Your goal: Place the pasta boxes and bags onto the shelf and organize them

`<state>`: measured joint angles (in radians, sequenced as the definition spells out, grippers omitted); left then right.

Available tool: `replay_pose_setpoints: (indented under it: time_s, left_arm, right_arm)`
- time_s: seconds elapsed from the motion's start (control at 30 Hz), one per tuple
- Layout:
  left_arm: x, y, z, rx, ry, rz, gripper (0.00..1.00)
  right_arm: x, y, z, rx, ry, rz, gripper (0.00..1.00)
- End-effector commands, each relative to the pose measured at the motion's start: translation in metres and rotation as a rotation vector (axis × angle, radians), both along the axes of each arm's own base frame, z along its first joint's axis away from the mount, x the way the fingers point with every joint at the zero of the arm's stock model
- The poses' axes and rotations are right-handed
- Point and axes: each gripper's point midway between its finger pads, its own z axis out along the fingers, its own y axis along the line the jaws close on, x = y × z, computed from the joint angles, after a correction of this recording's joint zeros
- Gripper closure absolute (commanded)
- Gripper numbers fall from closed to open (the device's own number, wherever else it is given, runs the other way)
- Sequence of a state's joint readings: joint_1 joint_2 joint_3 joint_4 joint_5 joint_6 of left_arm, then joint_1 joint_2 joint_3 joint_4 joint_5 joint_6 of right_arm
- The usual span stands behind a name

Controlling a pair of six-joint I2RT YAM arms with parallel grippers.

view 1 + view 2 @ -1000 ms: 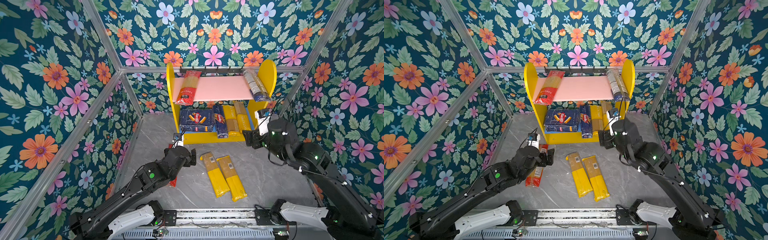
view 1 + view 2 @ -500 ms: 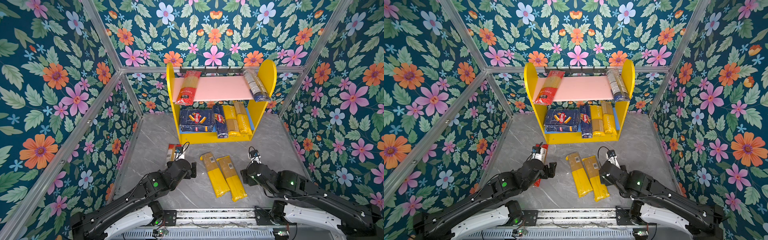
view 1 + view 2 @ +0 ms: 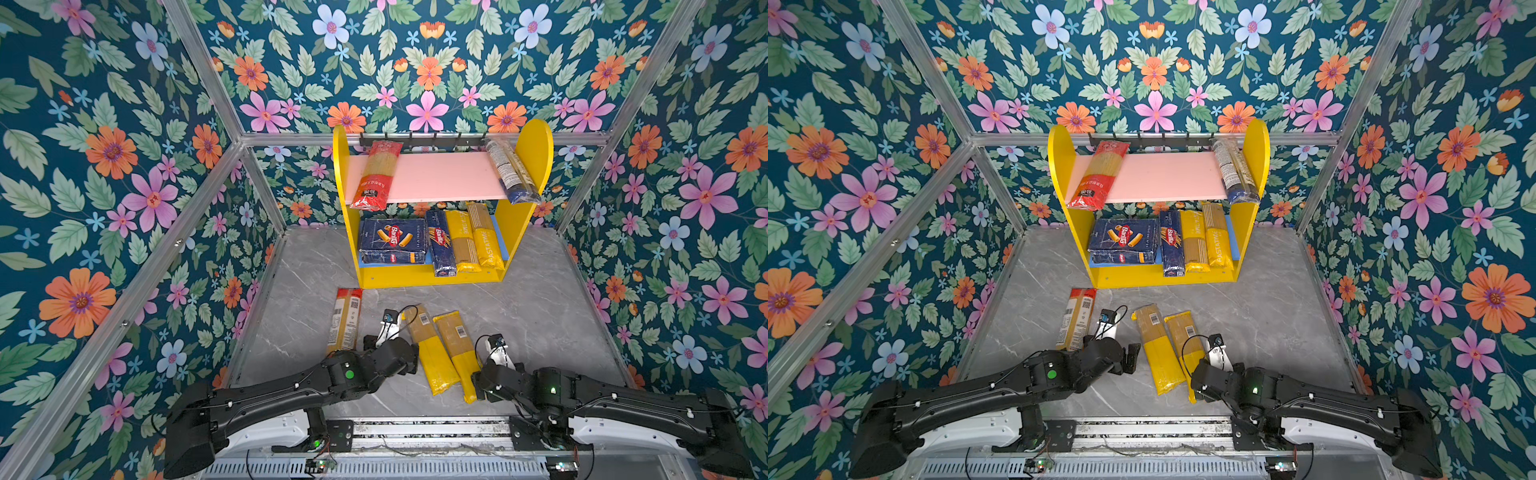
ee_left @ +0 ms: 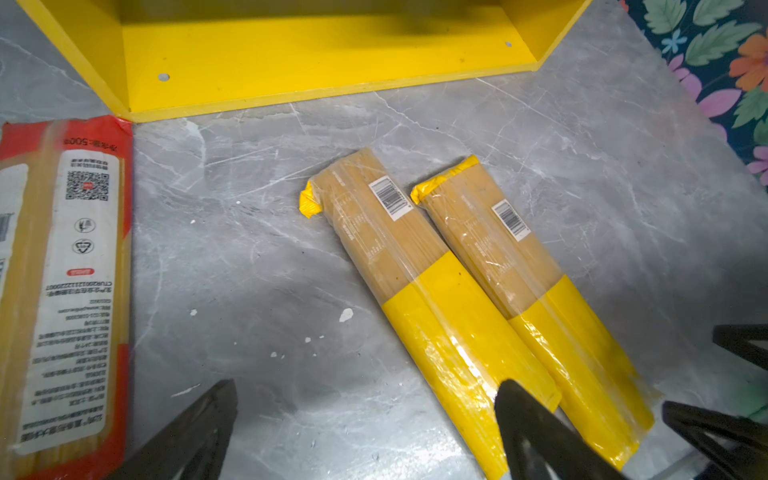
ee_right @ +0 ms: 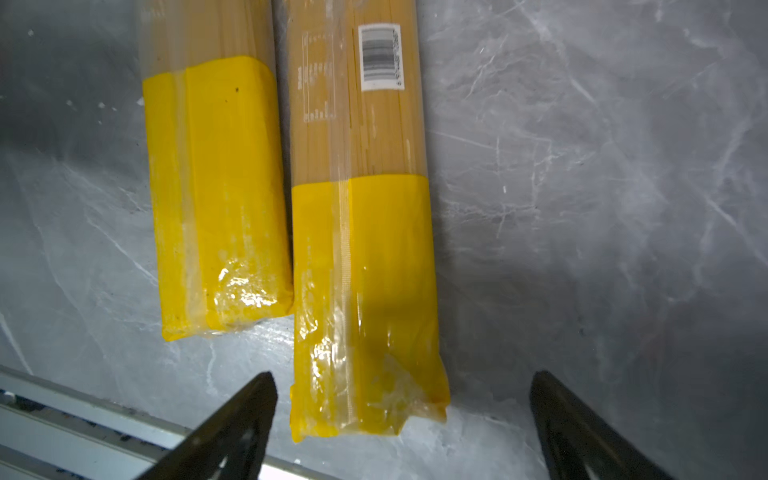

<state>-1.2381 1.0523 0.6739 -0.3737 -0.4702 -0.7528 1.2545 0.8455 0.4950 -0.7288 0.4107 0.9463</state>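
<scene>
The right gripper comes down over the near yellow end of the bag (image 3: 466, 383) (image 5: 368, 352) next and closes on it, since that end juts past the neighboring yellow bag beside it.
The shelf (image 3: 536, 158) holds a red-ended bag (image 3: 376, 174) and a blue-ended clear bag (image 3: 509, 170) on its pink board. Below lie both pasta boxes (image 3: 392, 245) (image 3: 439, 247) and two yellow bags (image 3: 471, 241). On the floor lie another red-ended bag (image 3: 345, 322) and two yellow bags (image 3: 430, 351) (image 3: 459, 353). My left gripper (image 4: 365, 415) is open over bare floor between the red-ended bag (image 4: 70, 291) and the nearer yellow bag (image 4: 415, 270). My right gripper (image 5: 399, 415) is open, astride the near end of the right-hand yellow bag (image 5: 361, 249).
Flowered walls with metal frame bars (image 3: 178, 237) close in the marble floor (image 3: 540, 299) on three sides. A metal rail (image 3: 415, 432) runs along the front edge, just behind both arms. The middle of the pink board (image 3: 444, 176) is bare.
My right arm has drawn back from the shelf and come down low at the near end of the yellow bags, its jaws wider. My left arm has pulled back a little, uncovering the red-ended bag.
</scene>
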Motion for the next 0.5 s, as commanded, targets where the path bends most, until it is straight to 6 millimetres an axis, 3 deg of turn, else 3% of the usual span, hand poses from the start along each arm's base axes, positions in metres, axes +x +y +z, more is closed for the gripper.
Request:
replay_pose_setpoints:
  time_s: [0.0, 0.27, 0.47]
  left_arm:
    - [0.006, -0.009, 0.009, -0.025, -0.044, 0.032, 0.00]
    - [0.001, -0.017, 0.012, -0.017, -0.053, 0.027, 0.00]
    - [0.001, -0.011, 0.024, -0.016, -0.073, 0.040, 0.00]
  right_arm:
    - [-0.002, 0.008, -0.009, 0.054, 0.016, -0.037, 0.04]
    - [-0.008, 0.015, -0.026, 0.079, 0.038, 0.004, 0.04]
    - [-0.009, 0.017, -0.040, 0.061, 0.052, 0.014, 0.03]
